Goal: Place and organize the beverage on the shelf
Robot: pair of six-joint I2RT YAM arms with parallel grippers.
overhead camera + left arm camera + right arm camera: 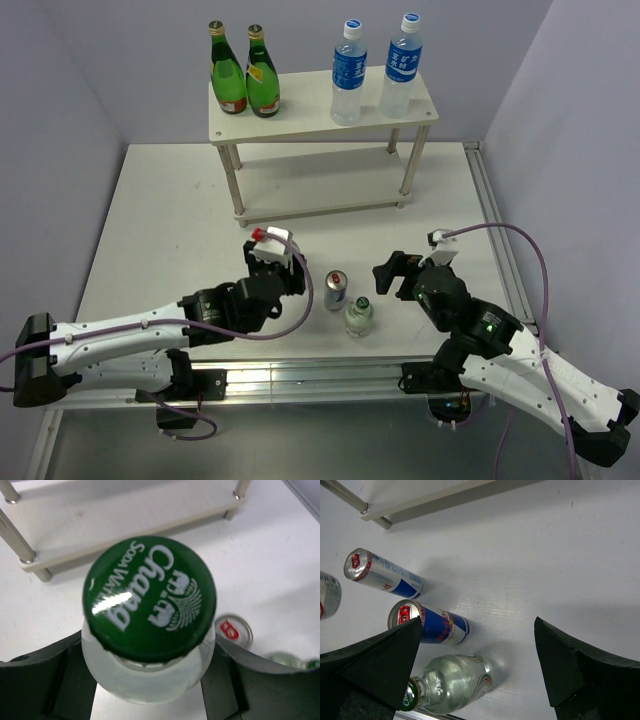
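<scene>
My left gripper should carry the clear bottle outward onto the end of the lower board, below the green glass bottles, and let go of it there, because that board is bare.
My left gripper is shut on a small clear bottle with a green cap; the arm hides this bottle in the top view. A second small green-capped bottle stands on the table beside a slim blue-silver can. Another can shows farther off in the right wrist view. My right gripper is open and empty, just right of the free bottle. Two tall water bottles stand on the right of the cream shelf's top board.
Two green glass bottles stand on the left of the top board. The lower board is bare. Grey walls close in on both sides. A metal rail runs along the table's right edge.
</scene>
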